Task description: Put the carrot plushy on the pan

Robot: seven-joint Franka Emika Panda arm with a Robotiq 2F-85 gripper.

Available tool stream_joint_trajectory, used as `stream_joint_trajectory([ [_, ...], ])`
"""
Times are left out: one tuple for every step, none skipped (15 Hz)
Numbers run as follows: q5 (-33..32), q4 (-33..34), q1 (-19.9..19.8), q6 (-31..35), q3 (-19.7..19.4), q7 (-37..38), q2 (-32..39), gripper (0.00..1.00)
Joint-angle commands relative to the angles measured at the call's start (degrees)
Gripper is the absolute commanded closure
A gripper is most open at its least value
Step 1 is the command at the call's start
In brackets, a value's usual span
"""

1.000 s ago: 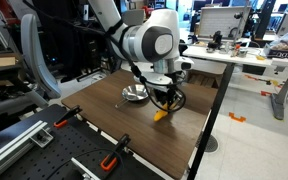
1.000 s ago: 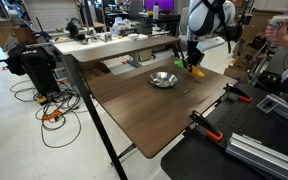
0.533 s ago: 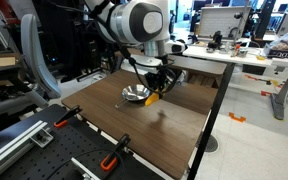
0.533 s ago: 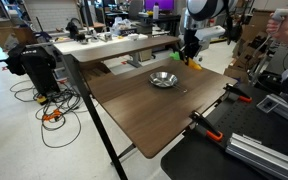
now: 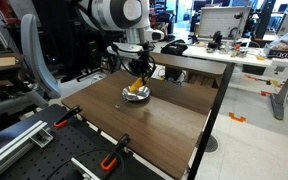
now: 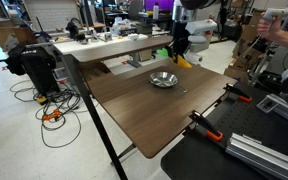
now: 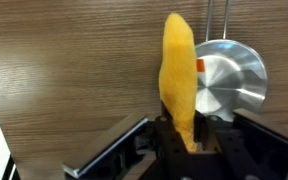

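Note:
The silver pan [image 7: 228,82] is to the right in the wrist view, so my gripper will move that way next, over the pan, to let go of the carrot plushy [image 7: 179,70].
The carrot plushy [image 7: 179,70] is an orange cone held in my gripper [image 7: 189,145], which is shut on it; the green top sticks out beside the fingers in the second exterior view. In both exterior views the carrot [image 5: 139,85] [image 6: 179,58] hangs tip down from the gripper [image 5: 139,72] [image 6: 180,50] above the table. The silver pan [image 7: 229,80] lies on the dark wood table just beside the carrot's tip in the wrist view. In both exterior views the pan [image 5: 134,95] [image 6: 164,79] sits right below or beside the carrot.
The black table beside the dark wood table [image 5: 159,125] [image 6: 154,105] has orange clamps [image 5: 111,160] [image 6: 206,127] on one edge. Desks with equipment stand beyond it [image 5: 224,50]. A person [image 6: 284,30] stands near the table.
My gripper has carried the carrot plushy across the table toward the pan and now holds it over or next to the pan.

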Motion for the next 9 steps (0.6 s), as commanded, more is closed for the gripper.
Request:
stream_joint_trajectory([
  [1.4,0.0,1.8,-1.0,0.9,1.0,-0.8,0.97],
  [1.1,0.1,2.5,-0.8,0.9,1.5,-0.5,0.97],
  [0.9,0.3,3.0,-0.7,0.9,2.0,-0.1,0.97],
  [0.8,0.2,3.4,-0.2,0.9,2.4,0.2,0.97],
  [0.6,0.4,3.8,-0.2,0.7,2.8,0.6,0.97],
  [0.4,0.4,4.1,0.0,0.6,3.1,0.8,0.97],
  [0.6,0.5,4.3,0.0,0.6,3.4,1.1,0.97],
  [0.4,0.6,4.4,0.0,0.4,3.8,1.4,0.62],
  [0.4,0.5,4.5,0.1,0.3,4.0,1.6,0.61],
])
